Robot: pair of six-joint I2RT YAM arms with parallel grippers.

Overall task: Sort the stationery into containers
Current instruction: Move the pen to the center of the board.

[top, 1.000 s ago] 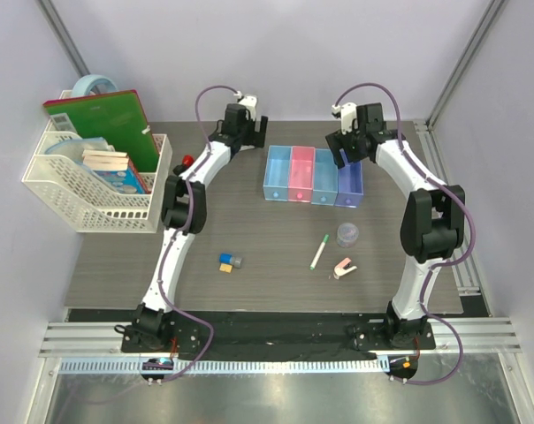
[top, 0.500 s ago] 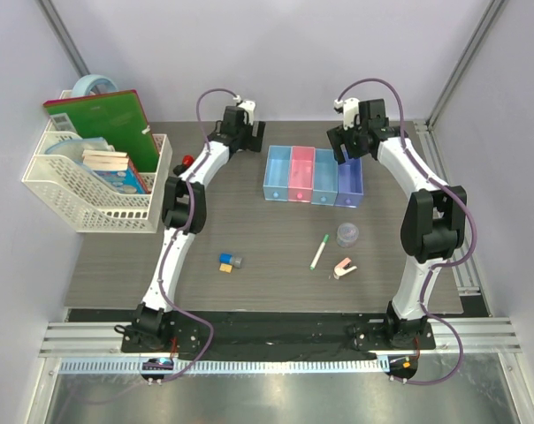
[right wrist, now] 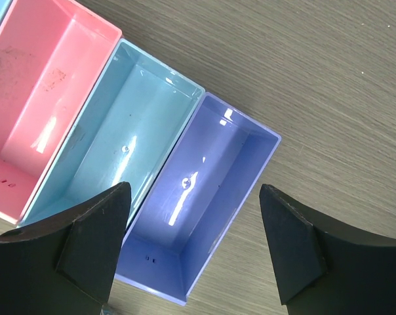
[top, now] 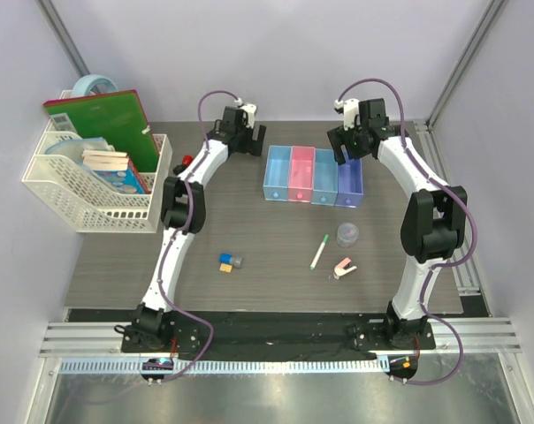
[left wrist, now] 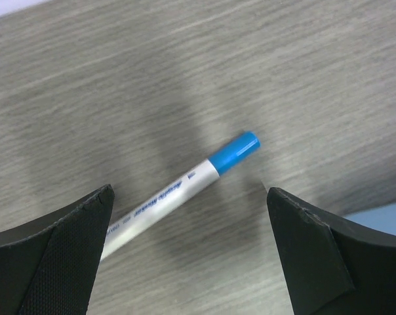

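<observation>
The white pen's body slants off beneath one open finger, so the left gripper will next draw back and slightly toward the basket, onto the white pen's body point(left wrist: 155, 210).
The containers point(top: 313, 175) are four joined bins at the table's middle back: light blue, pink point(right wrist: 47, 98), light blue point(right wrist: 129, 151), purple point(right wrist: 211, 170). All that show are empty. My right gripper point(top: 347, 150) is open and empty above the purple bin's far end; it also shows in the right wrist view point(right wrist: 195, 189). My left gripper point(top: 247, 140) is open, just left of the bins. In the left wrist view point(left wrist: 189, 191) its jaws straddle the blue-tipped pen point(left wrist: 178, 190), which lies on the table. The green-capped pen point(top: 319, 251), grey tub point(top: 347, 234), pink-white clip point(top: 343, 268) and small blocks point(top: 228, 262) lie nearer.
A red-and-black knob point(top: 186, 161) lies left of the left arm. A white mesh basket point(top: 81, 199) at the far left holds a green book point(top: 108, 119), notebooks and a tape roll point(top: 95, 84). Walls close the back and sides.
My left gripper has shifted slightly down and to the front near the bins. My right gripper has risen a little.
</observation>
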